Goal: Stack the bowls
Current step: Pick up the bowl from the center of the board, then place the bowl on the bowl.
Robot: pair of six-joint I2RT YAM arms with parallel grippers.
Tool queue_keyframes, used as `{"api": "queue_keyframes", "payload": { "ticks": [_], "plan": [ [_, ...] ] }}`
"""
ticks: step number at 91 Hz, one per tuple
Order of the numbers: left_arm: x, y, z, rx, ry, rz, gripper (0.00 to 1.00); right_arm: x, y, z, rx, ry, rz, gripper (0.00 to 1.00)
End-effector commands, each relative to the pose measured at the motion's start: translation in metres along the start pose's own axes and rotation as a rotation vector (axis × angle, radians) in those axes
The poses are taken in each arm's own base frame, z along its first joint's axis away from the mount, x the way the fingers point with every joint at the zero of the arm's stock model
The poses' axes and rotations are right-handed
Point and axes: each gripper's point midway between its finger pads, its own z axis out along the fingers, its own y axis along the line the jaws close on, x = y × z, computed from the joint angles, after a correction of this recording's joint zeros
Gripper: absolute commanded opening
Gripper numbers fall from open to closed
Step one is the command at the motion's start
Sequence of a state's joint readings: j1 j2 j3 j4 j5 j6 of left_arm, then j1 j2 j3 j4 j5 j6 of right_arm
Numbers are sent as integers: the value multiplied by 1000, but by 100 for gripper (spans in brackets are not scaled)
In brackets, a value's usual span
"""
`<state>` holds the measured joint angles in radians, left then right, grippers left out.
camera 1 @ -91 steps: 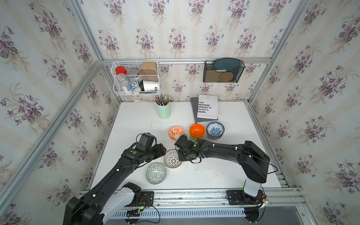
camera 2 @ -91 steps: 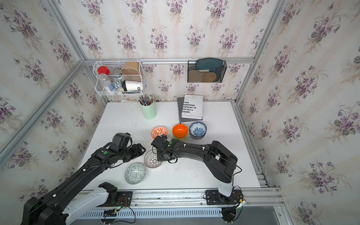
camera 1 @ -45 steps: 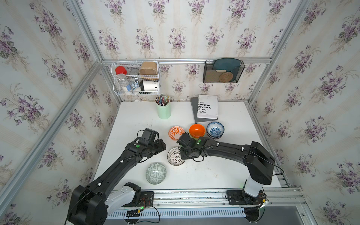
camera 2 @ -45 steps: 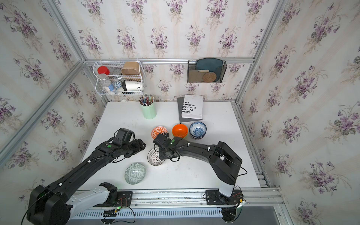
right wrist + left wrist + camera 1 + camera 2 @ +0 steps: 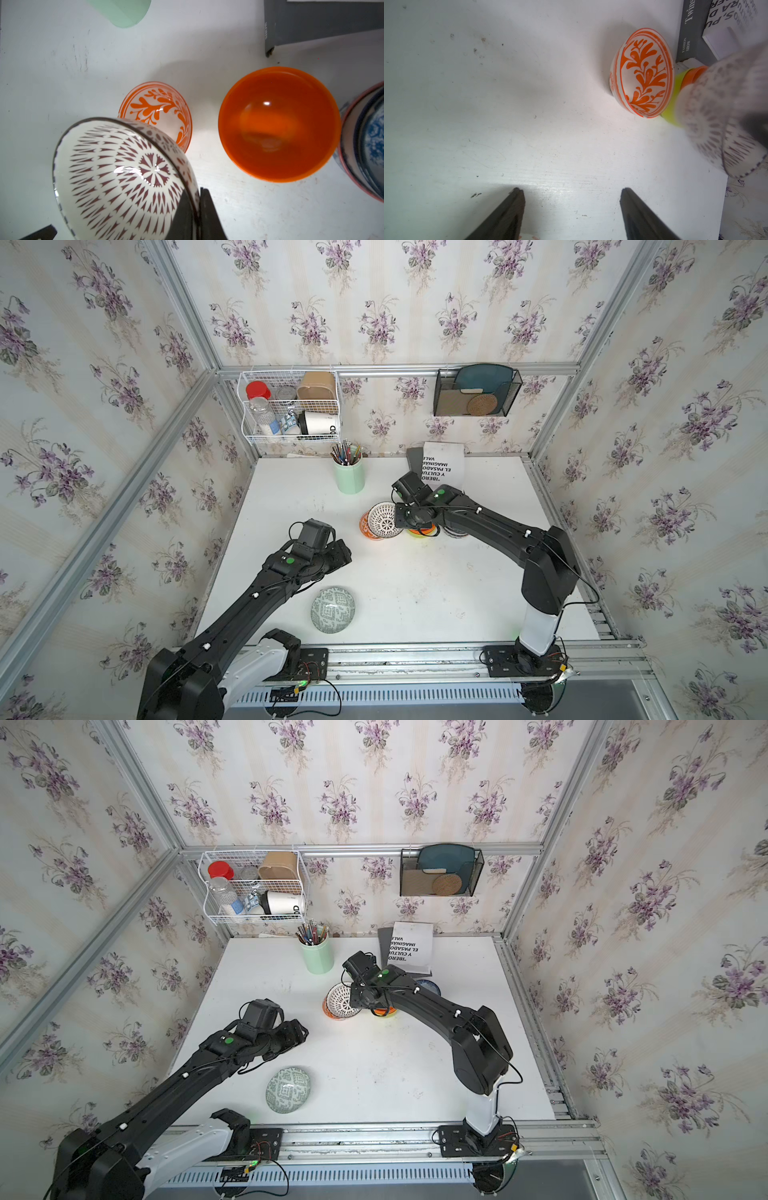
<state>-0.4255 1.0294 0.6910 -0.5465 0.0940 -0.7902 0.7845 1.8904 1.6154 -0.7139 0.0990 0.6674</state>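
Next, my right gripper moves toward the orange-white leaf bowl (image 5: 367, 527), lowers the radial bowl into its hollow and releases the radial bowl's rim, since the held bowl still hangs off-center.
My right gripper (image 5: 196, 200) is shut on the rim of the maroon-white radial bowl (image 5: 116, 178), one finger inside and one outside. That bowl (image 5: 384, 520) hangs tilted over the orange-white leaf bowl (image 5: 365, 527), which stands on the table (image 5: 160, 108). Beside them the plain orange bowl (image 5: 278, 124) sits nested in a lime bowl (image 5: 672, 104). A blue-floral bowl (image 5: 372, 137) tops a short stack beside those. Near the front edge lies the grey-green patterned bowl (image 5: 333, 610). My left gripper (image 5: 571, 191) is open and empty over bare table, short of the leaf bowl (image 5: 643, 74).
A mint pencil cup (image 5: 350, 477) stands at the back of the table, with stacked books (image 5: 440, 464) to its right. On the back wall hang a white wire basket (image 5: 291, 406) and a black rack (image 5: 476, 391) that holds a teal plate.
My right gripper has shut on the radial bowl's rim, lifted it off the table and carried it back over the leaf bowl. The left arm has barely shifted.
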Motion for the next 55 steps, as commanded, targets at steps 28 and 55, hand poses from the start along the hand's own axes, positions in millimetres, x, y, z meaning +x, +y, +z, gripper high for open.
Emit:
{"api": "queue_keyframes", "payload": {
  "ticks": [28,55],
  "plan": [
    [-10,-4,3,36,-28,-1,77,-22,22,29,-10,11,-36,0],
    [-11,-2,3,52,-27,-15,77,-20,22,45,2,20,-34,0]
  ]
}}
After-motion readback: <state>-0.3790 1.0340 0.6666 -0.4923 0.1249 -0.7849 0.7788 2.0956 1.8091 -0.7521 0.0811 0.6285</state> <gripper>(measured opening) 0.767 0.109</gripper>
